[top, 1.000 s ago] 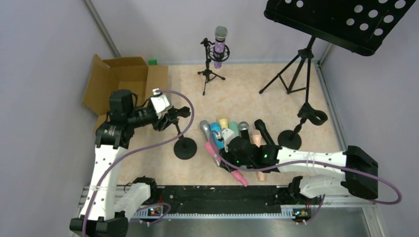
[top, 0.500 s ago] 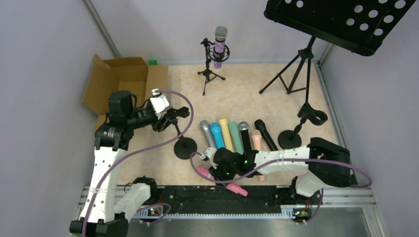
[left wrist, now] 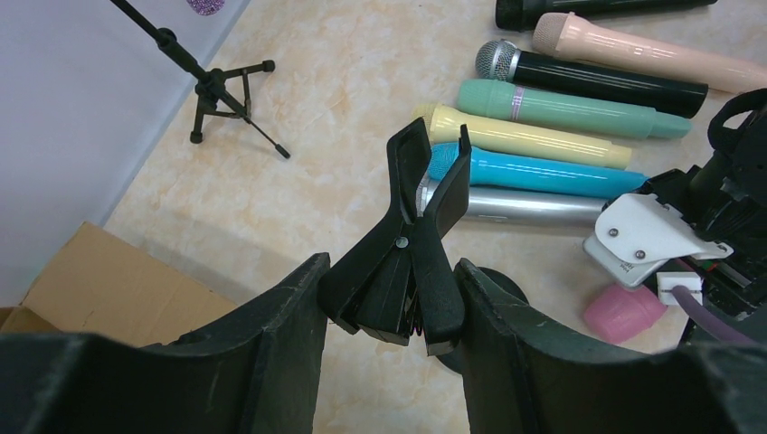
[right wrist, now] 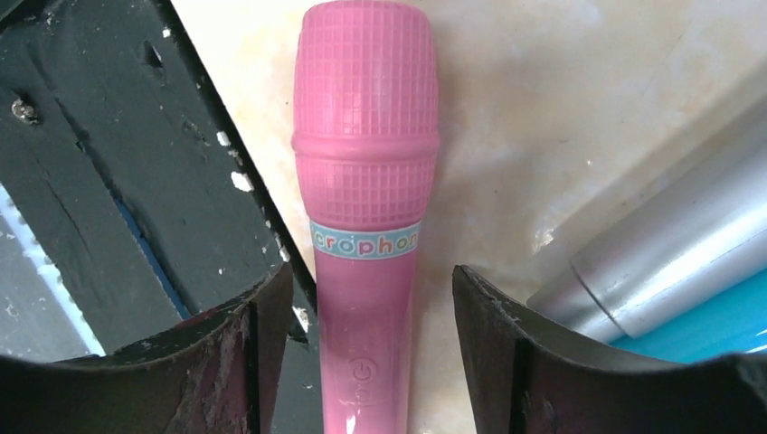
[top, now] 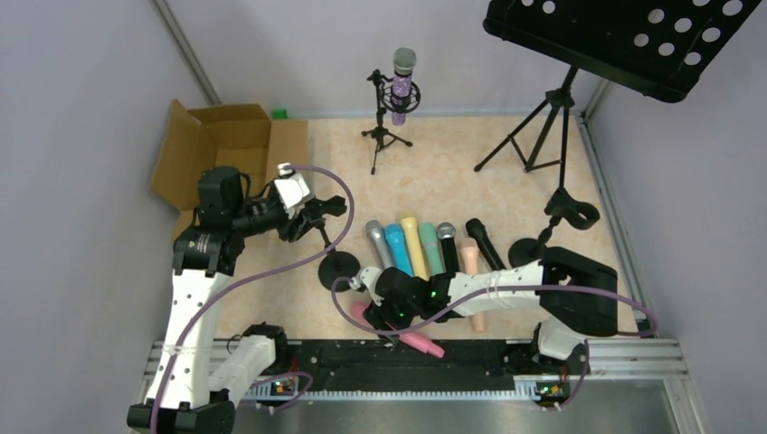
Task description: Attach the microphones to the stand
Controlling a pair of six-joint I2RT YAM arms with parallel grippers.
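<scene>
The pink handle of the microphone is already between my fingers, so my right gripper should stay low and close its fingers on the handle beside the lettered band (right wrist: pixel 364 278).
My right gripper (top: pixel 384 312) is open and low over the pink microphone (right wrist: pixel 366 181). Its fingers stand on either side of the handle with a gap on each side. The pink microphone (top: pixel 411 340) lies at the near table edge, partly over the black rail. My left gripper (left wrist: pixel 389 271) is shut on the spring clip (left wrist: pixel 416 235) of a round-base stand (top: pixel 339 271). Silver (top: pixel 378 244), blue (top: pixel 398 249), yellow (top: pixel 416 242), teal (top: pixel 432 249), mesh-headed black (top: pixel 448 246), peach (top: pixel 470 262) and black (top: pixel 486 244) microphones lie in a row. A purple glitter microphone (top: pixel 401 86) sits in a tripod stand.
A second round-base stand with clip (top: pixel 570 212) stands right of the row. A music stand (top: pixel 633 36) on a tripod (top: pixel 543 136) is at the back right. An open cardboard box (top: pixel 222 149) is at the back left. The black rail (top: pixel 506 357) runs along the near edge.
My right gripper has swung left and toward the near edge. The pink microphone has shifted left and nearer with it. The left arm has not moved.
</scene>
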